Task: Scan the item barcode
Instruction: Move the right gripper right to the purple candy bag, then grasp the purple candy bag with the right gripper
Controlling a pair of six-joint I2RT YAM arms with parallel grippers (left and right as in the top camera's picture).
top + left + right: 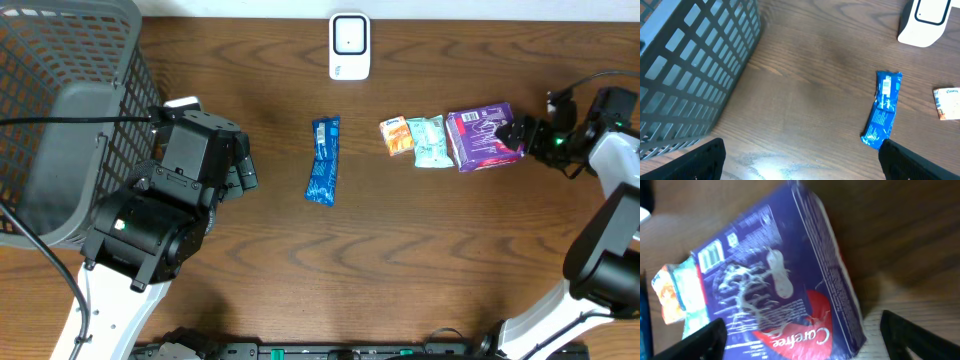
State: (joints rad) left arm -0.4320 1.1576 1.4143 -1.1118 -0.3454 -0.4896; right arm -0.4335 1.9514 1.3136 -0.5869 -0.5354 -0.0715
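Note:
The right gripper eases down to the pack's Carefree end next, below and to the gripper's left in the overhead view, where the open fingers straddle it.
A purple Carefree pack lies flat at the right of the table. In the right wrist view the pack fills the frame, with a small barcode on its top face. My right gripper is low at the pack's right end, and in its own view the right gripper stands open, with the pack's near end between its fingers and a gap on one side. My left gripper hovers open beside the basket; the left gripper holds nothing. A white scanner stands at the back centre.
A blue wrapper lies mid-table, close to the left gripper's right finger. An orange packet and a green packet lie against the purple pack's left side. A grey mesh basket fills the back left corner.

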